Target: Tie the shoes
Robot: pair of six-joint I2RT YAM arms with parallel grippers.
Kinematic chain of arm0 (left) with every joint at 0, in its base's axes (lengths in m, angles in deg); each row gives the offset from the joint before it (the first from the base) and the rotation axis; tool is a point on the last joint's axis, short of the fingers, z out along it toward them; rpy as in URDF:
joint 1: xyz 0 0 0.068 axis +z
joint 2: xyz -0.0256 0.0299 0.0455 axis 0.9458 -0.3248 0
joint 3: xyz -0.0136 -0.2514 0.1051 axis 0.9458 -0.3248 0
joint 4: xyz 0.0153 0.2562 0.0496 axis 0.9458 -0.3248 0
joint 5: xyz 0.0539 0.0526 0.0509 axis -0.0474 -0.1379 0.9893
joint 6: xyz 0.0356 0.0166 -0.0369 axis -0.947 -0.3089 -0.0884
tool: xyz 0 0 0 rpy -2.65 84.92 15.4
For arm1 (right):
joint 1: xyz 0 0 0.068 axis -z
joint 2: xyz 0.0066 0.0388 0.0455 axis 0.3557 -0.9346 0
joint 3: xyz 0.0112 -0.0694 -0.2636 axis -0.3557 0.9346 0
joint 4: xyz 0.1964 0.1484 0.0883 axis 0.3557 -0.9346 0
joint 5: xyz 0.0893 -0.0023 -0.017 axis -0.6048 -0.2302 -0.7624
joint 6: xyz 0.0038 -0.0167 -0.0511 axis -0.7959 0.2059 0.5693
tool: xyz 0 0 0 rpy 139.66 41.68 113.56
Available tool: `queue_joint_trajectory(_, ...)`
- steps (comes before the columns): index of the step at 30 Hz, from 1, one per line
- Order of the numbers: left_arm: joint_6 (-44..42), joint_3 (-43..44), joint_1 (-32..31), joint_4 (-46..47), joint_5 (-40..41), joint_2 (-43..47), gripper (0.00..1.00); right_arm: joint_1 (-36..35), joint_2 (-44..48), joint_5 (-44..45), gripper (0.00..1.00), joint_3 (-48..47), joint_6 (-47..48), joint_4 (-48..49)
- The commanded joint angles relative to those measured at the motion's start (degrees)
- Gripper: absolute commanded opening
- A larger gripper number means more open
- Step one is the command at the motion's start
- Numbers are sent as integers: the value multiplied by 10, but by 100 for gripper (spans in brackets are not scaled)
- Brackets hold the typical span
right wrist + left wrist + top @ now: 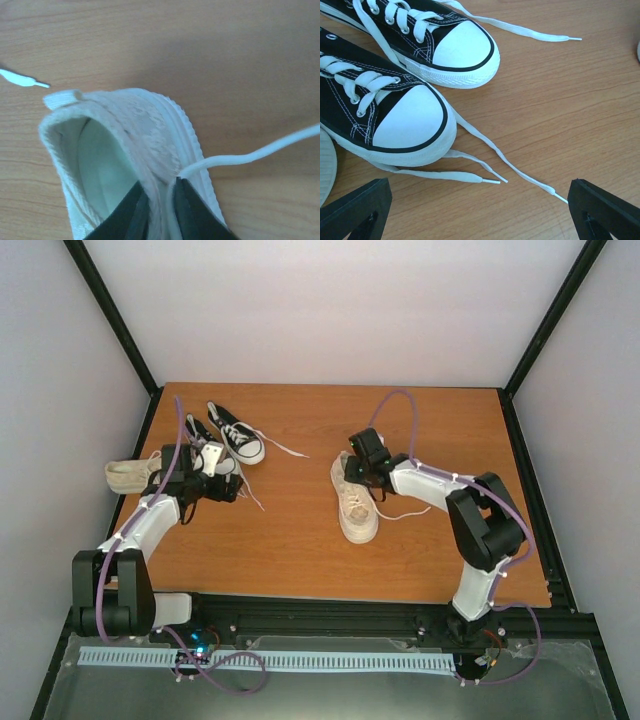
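My left gripper is going to move across to the right in the top view next, and down onto the cream shoe's loose side lace, which lies free on the tabletop.
Two black canvas shoes with white toe caps lie at the left; one (238, 436) is farther back, the other (203, 456) is partly under my left arm. In the left wrist view both toe caps show, one (410, 125) in front of the other (462, 47), with loose white laces (520, 170) on the wood. My left gripper (228, 486) (480, 212) is open and empty just beyond the toes. A cream shoe (356, 502) (145, 130) lies in the middle. My right gripper (366, 466) (159, 200) is shut on its collar wall, with a pale lace (250, 156) pinched alongside.
A second cream shoe (128, 476) lies at the table's left edge, behind my left arm. The wooden table (450, 420) is bordered by black frame rails and white walls. A lace tip (22, 80) lies left of the cream shoe's heel.
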Motion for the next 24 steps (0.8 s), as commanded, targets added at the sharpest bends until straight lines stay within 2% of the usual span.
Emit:
queue_joint_trajectory(1, -17, 24, 0, -11, -26, -4, 100, -3, -8, 7, 30, -61, 29, -28)
queue_joint_trajectory(2, -20, 27, -1, -16, -32, -7, 100, -3, 4, 21, 49, -64, 41, -46)
queue_joint_trajectory(3, -26, 31, -2, -21, -34, -9, 100, -3, 19, 36, 59, -62, 61, -66)
queue_joint_trajectory(4, -30, 39, -2, -29, -38, -13, 100, -2, 39, 49, 66, -60, 76, -77)
queue_joint_trajectory(6, -56, 68, -12, -63, -47, -20, 100, 8, 79, 66, 74, -54, 103, -119)
queue_joint_trajectory(9, -119, 139, -74, -148, -46, -26, 98, 63, 138, 24, 77, -21, 137, -139)
queue_joint_trajectory(13, -203, 244, -260, -267, -9, -61, 91, 189, 169, -83, 76, 11, 151, -152)
queue_joint_trajectory(18, -249, 405, -462, -343, 82, -206, 80, 256, 176, -79, 77, 42, 159, -141)
queue_joint_trajectory(21, -271, 504, -539, -370, 126, -327, 86, 277, 164, -99, 77, 51, 161, -132)
queue_joint_trajectory(24, -283, 627, -574, -387, 179, -447, 92, 283, 156, -117, 77, 61, 163, -120)
